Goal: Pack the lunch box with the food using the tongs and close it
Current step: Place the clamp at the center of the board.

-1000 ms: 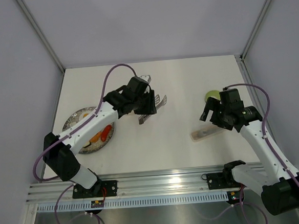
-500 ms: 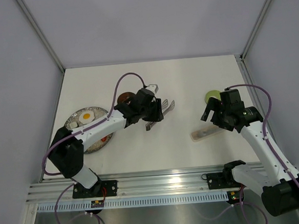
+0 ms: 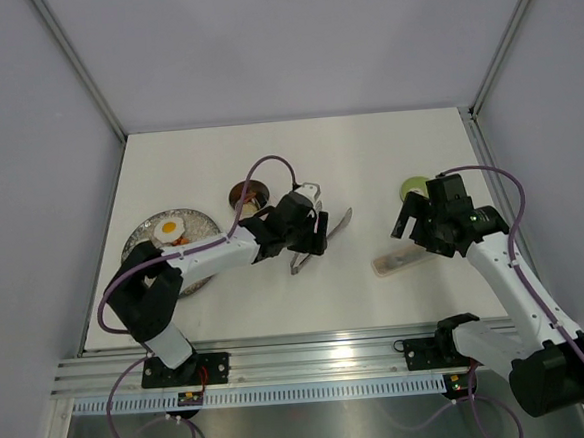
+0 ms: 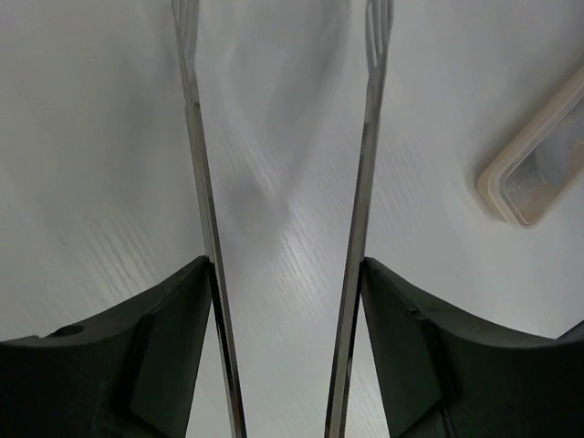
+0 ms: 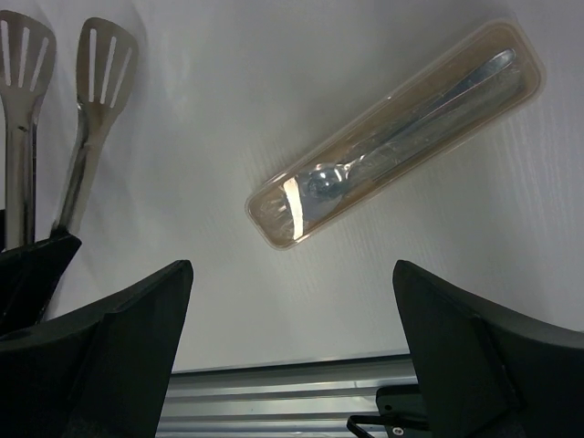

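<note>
I will move my right gripper away from my base and down onto the pale green lid's rim by the side.
My left gripper hangs over the middle of the table, opening with the tongs between its fingers. Their two silver arms rest spread against the insides of my fingers, nothing between them, slotted tips pointing right. The round brown lunch box stands behind the left arm with something inside. Its pale green lid lies at the right, just behind my open, empty right gripper. Of the food, a fried egg shows on the speckled plate; the arm hides other pieces.
A long translucent plastic case with cutlery inside lies just near of the right gripper. The metal rail runs along the table's near edge. Grey walls close in the table at the left, back and right.
The left arm has swung right and nearer with the tongs, uncovering the lunch box. The tongs' arms now stand wider apart. The right arm has not moved.
</note>
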### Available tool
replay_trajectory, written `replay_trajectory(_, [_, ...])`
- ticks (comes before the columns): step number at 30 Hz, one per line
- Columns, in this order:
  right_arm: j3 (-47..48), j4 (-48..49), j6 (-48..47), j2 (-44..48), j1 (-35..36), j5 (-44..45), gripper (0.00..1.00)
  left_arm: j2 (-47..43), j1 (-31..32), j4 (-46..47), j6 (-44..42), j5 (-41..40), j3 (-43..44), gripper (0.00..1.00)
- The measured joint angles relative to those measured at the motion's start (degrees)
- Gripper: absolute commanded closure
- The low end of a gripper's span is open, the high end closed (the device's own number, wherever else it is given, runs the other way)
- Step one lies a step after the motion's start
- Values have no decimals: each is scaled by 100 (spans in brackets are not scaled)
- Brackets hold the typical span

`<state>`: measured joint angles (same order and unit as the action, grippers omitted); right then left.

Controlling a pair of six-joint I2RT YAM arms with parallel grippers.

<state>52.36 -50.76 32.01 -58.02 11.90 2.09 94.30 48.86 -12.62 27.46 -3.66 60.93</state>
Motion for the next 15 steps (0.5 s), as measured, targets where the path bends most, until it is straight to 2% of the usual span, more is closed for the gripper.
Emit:
replay_trajectory(4, [0,28,-4,-120,0,13,1,136,39,24,-28,2,-66,20])
replay_trajectory(8, [15,111,-7,-323,0,68,0,144,46,26,-48,0,-66,19])
replay_trajectory(13, [212,424,-7,-997,-103,160,1,42,46,-140,-125,-96,-55,19])
replay_trajectory(15, [354,616,-2,-1401,-289,188,6,-184,28,-284,-192,-188,-35,19])
